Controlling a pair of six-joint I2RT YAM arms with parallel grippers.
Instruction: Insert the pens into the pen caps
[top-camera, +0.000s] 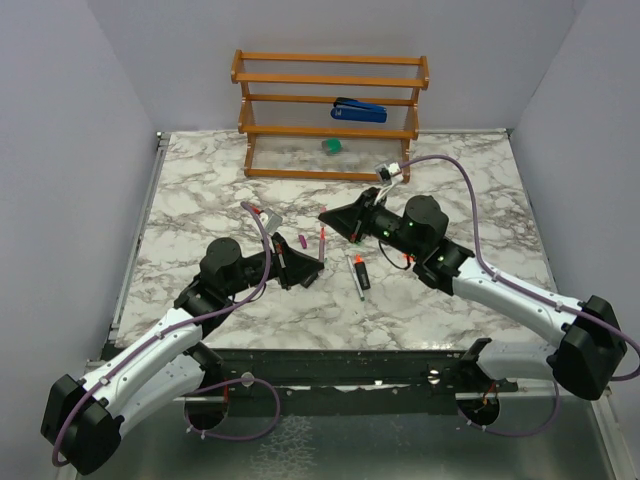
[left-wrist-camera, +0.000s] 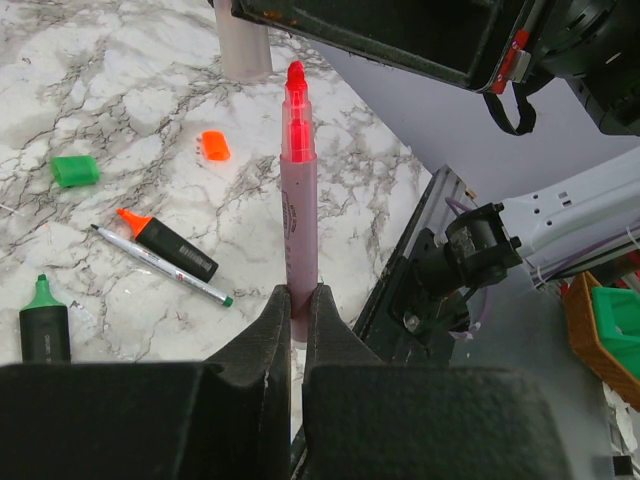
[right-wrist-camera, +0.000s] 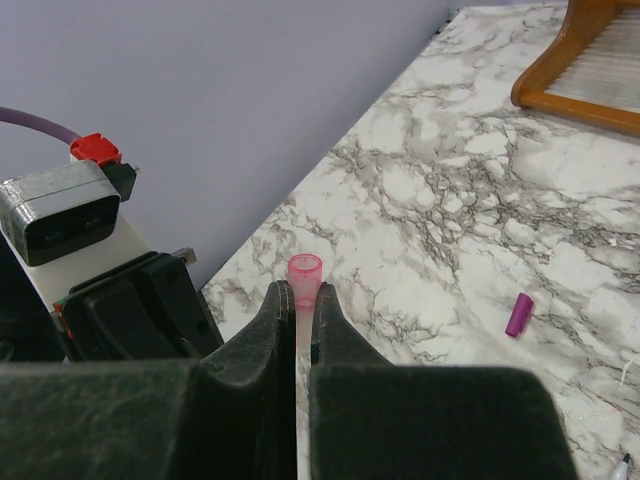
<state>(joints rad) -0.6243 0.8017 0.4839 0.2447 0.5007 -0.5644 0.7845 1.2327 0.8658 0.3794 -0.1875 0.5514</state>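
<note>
My right gripper tips and lowers next to release at the clear tabletop by the orange cap (top-camera: 388, 269), which lies below it, to its right in the top view.
My left gripper (left-wrist-camera: 298, 296) is shut on the thin pink pen (left-wrist-camera: 299, 200), whose red tip points away from the wrist. In the top view this gripper (top-camera: 307, 268) holds the pen (top-camera: 322, 242) toward my right gripper (top-camera: 326, 216). My right gripper (right-wrist-camera: 298, 295) is shut on the pale pink cap (right-wrist-camera: 305, 272), open end outward. The pen tip and the cap are close but apart. On the table lie the orange-tipped marker (left-wrist-camera: 170, 245), the thin grey pen (left-wrist-camera: 160, 265), the green-tipped marker (left-wrist-camera: 43, 325), the green cap (left-wrist-camera: 75, 170), the orange cap (left-wrist-camera: 214, 146) and the magenta cap (right-wrist-camera: 519, 314).
A wooden rack (top-camera: 330, 115) stands at the back, with a blue stapler (top-camera: 358, 110) on a shelf and a green block (top-camera: 332, 146) below. The magenta cap (top-camera: 302, 241) lies just left of the held pen. The orange-tipped marker (top-camera: 358, 270) lies between the arms.
</note>
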